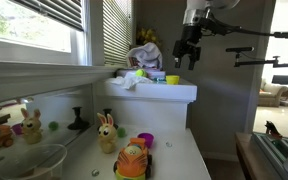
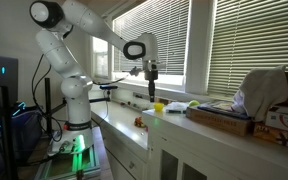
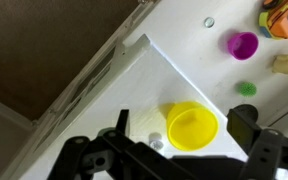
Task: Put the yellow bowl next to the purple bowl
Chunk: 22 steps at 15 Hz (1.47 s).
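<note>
I should next move my gripper down and outward until my fingers are on both sides of the rim of the yellow bowl [image 1: 172, 80] [image 3: 192, 127], because the bowl shows between my open fingers but is still farther out and a little lower than they are.
The yellow bowl [image 3: 192, 127] stands upright on a raised white ledge [image 3: 144, 85], near its corner. It also shows in an exterior view [image 2: 158, 106]. My gripper [image 3: 183, 128] is open and hangs above the yellow bowl, one finger on each side of it, not touching it. The gripper shows in both exterior views [image 1: 189, 52] [image 2: 152, 88]. The purple bowl [image 3: 243, 45] sits on the lower white counter, apart from the yellow one, and also shows in an exterior view [image 1: 146, 140].
On the lower counter [image 1: 174, 160] are an orange-and-green round toy [image 1: 132, 160], a toy bunny [image 1: 106, 133] and a small green ball [image 3: 246, 88]. A white cloth and other items [image 1: 142, 60] crowd the back of the ledge. Window blinds stand behind.
</note>
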Available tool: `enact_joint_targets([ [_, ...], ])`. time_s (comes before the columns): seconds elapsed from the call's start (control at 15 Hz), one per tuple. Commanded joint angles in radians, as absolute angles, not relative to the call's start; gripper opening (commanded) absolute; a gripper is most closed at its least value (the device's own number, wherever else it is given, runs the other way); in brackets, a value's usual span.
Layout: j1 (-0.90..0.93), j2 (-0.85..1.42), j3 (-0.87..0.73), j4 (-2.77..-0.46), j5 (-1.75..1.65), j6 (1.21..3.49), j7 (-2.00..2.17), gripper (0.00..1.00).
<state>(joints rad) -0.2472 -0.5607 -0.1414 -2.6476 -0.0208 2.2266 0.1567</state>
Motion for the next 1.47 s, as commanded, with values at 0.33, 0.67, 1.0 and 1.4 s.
enact_joint_targets([
  [0.33, -0.215, -0.439, -0.170, -2.630, 0.008, 2.353, 0.067, 1.00],
  [0.67, -0.185, -0.408, -0.171, -2.617, 0.022, 2.380, 0.029, 1.00],
  [1.0, -0.176, -0.401, -0.176, -2.602, 0.018, 2.382, 0.003, 1.00],
  [1.4, -0.164, -0.372, -0.188, -2.585, 0.036, 2.394, -0.037, 0.75],
])
